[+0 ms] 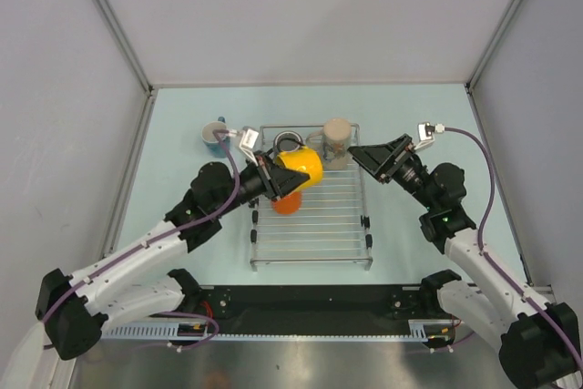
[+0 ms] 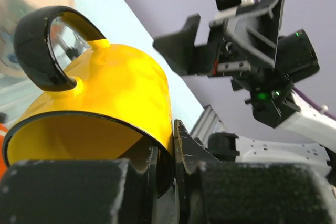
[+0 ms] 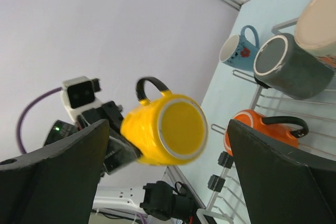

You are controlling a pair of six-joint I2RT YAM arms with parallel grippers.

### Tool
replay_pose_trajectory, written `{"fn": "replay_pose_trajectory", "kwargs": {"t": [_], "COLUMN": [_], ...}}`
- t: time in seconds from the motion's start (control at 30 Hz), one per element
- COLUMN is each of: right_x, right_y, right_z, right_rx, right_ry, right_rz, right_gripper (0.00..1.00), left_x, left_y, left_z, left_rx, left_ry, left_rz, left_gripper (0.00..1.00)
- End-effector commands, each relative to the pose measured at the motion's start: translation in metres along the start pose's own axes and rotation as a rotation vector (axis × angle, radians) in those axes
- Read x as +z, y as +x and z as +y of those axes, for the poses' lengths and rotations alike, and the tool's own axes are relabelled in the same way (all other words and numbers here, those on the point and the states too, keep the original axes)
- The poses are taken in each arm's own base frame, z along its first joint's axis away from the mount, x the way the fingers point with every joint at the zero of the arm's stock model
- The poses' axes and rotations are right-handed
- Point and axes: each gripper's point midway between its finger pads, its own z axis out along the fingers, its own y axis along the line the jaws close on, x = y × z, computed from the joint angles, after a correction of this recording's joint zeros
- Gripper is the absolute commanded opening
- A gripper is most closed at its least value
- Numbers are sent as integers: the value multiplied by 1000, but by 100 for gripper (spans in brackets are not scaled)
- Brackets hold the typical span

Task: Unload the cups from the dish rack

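My left gripper needs to move across to the left in the top view, level the yellow mug, lower it onto clear tabletop by the blue mug (image 1: 215, 134) below and let go.
My left gripper (image 1: 279, 179) is shut on the rim of the yellow mug (image 1: 301, 168) and holds it tilted in the air over the dish rack (image 1: 314, 236). In the left wrist view one finger is inside the yellow mug (image 2: 105, 93) and one outside. The orange mug (image 1: 287, 204) lies on the rack beneath it. The dark grey mug (image 1: 289, 143) and the tall beige mug (image 1: 337, 141) are at the rack's back. The blue mug (image 1: 215, 134) stands on the table left of the rack. My right gripper (image 1: 363, 154) is open and empty, beside the beige mug, facing the yellow mug (image 3: 168, 127).
The right wrist view shows the blue mug (image 3: 239, 48), dark grey mug (image 3: 294, 66), orange mug (image 3: 252, 129) and the beige mug's edge (image 3: 317, 19). Grey walls enclose the table on three sides. The two grippers are close together over the rack's back half.
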Motion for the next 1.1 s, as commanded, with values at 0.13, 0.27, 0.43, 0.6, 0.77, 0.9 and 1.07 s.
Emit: {"fn": "replay_pose_trajectory", "kwargs": {"t": [0.13, 0.27, 0.43, 0.6, 0.77, 0.9, 1.07], "right_x": [-7, -12, -15, -17, -18, -21, -16], "right_y": [-17, -19, -20, -23, -26, -20, -18], "right_z": [6, -2, -10, -15, -21, -31, -33], "right_rx": [-118, -147, -199, -247, -288, -271, -258], "right_ry": [101, 167, 222, 266, 299, 328, 308], "right_rz": [-40, -39, -28, -18, -17, 4, 6], "right_gripper": [100, 100, 100, 100, 100, 100, 100], "left_x": [21, 41, 64, 81, 59, 17, -47], "left_y": [-130, -176, -220, -235, -234, -241, -253], "left_z": [2, 37, 81, 141, 184, 205, 219], "left_rx": [169, 249, 345, 354, 306, 271, 225], "left_ry": [-193, -383, -642, -841, -973, -1062, -1152], "left_rz": [-141, -125, -69, -12, 9, -29, -88], "left_gripper": [0, 0, 0, 0, 0, 0, 0]}}
